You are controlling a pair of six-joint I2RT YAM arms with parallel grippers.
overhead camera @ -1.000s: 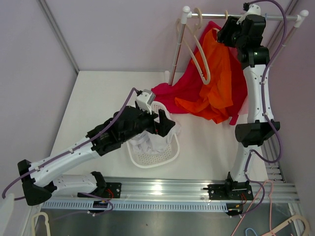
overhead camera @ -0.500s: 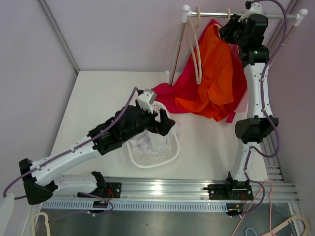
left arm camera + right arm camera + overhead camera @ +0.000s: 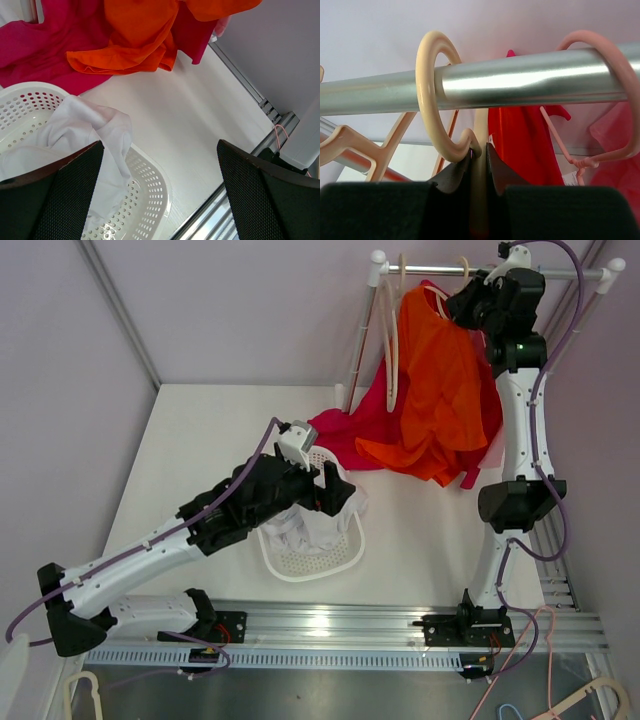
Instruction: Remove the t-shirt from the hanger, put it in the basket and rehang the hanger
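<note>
My left gripper should go to the right in the top view, past the basket (image 3: 320, 565), onto the orange t-shirt's sleeve.
An orange t-shirt (image 3: 440, 390) hangs from a cream hanger (image 3: 427, 85) whose hook sits over the metal rail (image 3: 530, 80) at the back right. Its lower part trails onto the table. In the right wrist view the magenta garment (image 3: 520, 145) shows behind the hanger's neck. My right gripper (image 3: 470, 302) is up at the rail, and its jaws (image 3: 480, 160) are shut on the hanger's neck just under the hook. Over the white basket (image 3: 320, 565) my left gripper (image 3: 160, 190) stands wide open, nothing between its fingers.
A magenta garment (image 3: 350, 430) hangs behind the orange shirt, its lower end on the table. White cloth (image 3: 90, 125) fills the basket (image 3: 150, 200). A pink hanger (image 3: 620, 75) and a bare cream hanger (image 3: 390, 350) also hang on the rail. The rack's post (image 3: 362, 330) stands at the left.
My right gripper has closed on the hanger's neck. The orange shirt now hangs higher and straighter, and the bare cream hanger has swung left. The left arm has not moved.
</note>
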